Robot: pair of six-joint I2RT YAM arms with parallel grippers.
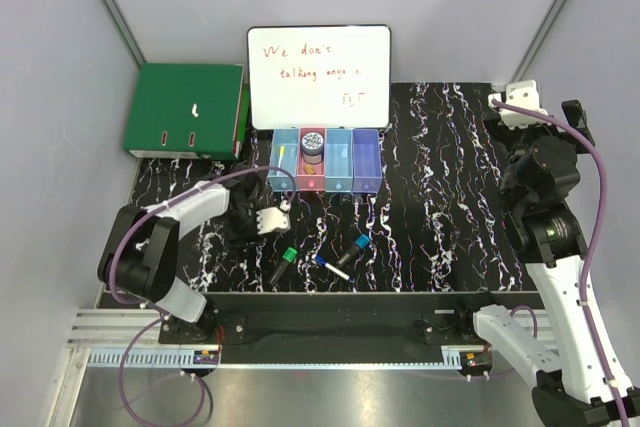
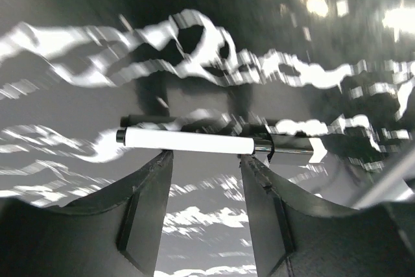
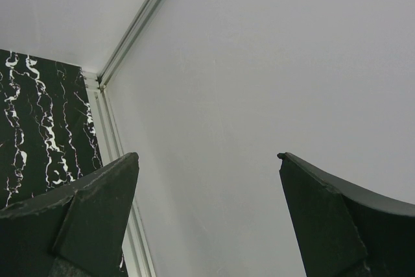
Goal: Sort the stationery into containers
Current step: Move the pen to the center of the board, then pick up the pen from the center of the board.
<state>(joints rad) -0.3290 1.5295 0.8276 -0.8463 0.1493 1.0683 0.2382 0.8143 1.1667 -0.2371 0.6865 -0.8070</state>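
Observation:
The white pen lies crosswise past the fingers, the pen's black end to the right in the wrist view. My left gripper rises next, then lowers astride that end.
In the left wrist view a white pen with a black end lies crosswise on the black marbled table, just past my fingertips. My left gripper is open, with nothing between its fingers. From above, the left gripper hovers in front of the containers, a row of four narrow bins. The leftmost blue bin holds a yellow pen. A stubby cylinder sits at the pink bin. A green-capped marker, a blue-white pen and a blue-capped marker lie loose near the front. My right gripper is open and empty, facing the wall.
A whiteboard with red writing leans behind the bins. A green binder lies at the back left. The right arm is raised along the table's right edge, with grey walls enclosing the table.

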